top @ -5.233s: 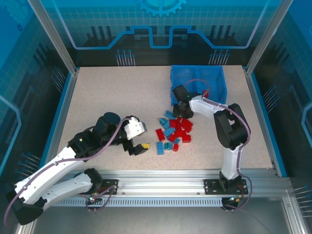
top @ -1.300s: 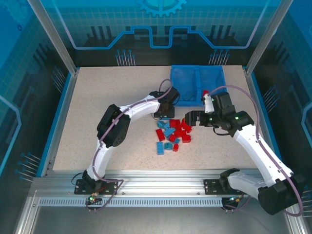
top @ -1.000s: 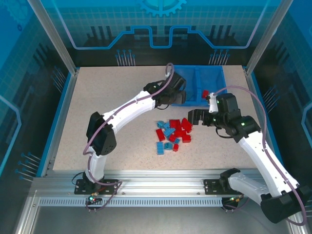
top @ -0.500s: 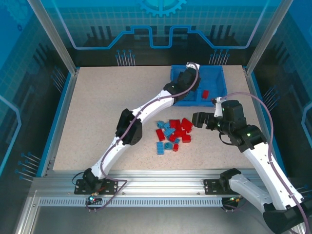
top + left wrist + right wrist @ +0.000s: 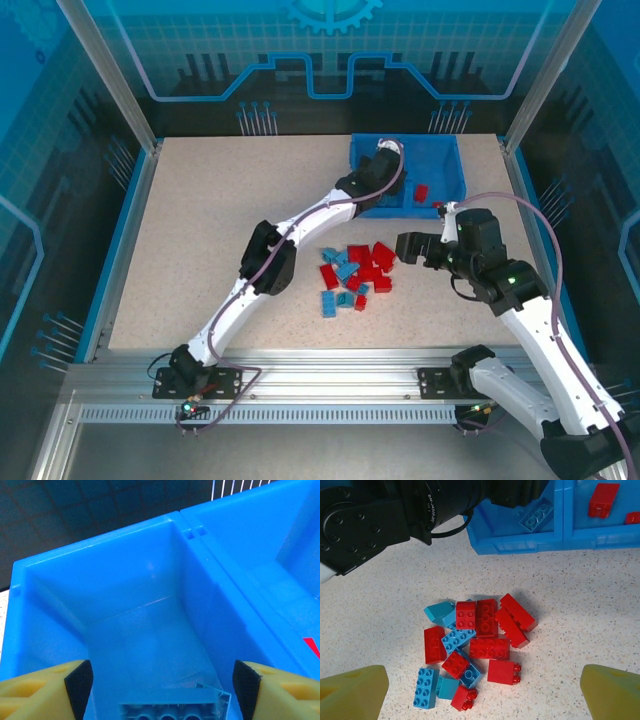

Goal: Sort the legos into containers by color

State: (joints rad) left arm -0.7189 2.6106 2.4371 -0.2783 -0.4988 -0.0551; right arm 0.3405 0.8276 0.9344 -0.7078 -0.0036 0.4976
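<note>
The upright red brick (image 5: 353, 251) beside the light blue ones stands at the pile's far edge. I should lower my right gripper across the pile to it next.
The blue bin (image 5: 458, 172) stands at the table's far side. My left gripper (image 5: 385, 162) hangs open over its left compartment (image 5: 145, 630). A light blue brick (image 5: 172, 706) lies underside up between the yellow fingers (image 5: 35, 692), touching neither. The same brick (image 5: 536, 515) is falling towards that compartment's floor. Red bricks (image 5: 603, 500) lie in the right compartment. The pile of red and light blue legos (image 5: 355, 275) sits on the table before the bin. My right gripper (image 5: 407, 245) is open above the pile's right edge and holds nothing; the pile (image 5: 475, 647) lies well below its fingertips (image 5: 355, 692).
The left arm (image 5: 300, 220) stretches diagonally across the table to the bin, and its black wrist (image 5: 395, 515) sits close to the bin's front wall. Speckled tabletop (image 5: 220, 220) spreads to the left. Blue rails (image 5: 530, 240) edge the table.
The left arm has swung from the pile up to the bin's left compartment and let go of a light blue brick there. The right gripper has risen and drawn back towards the near right.
</note>
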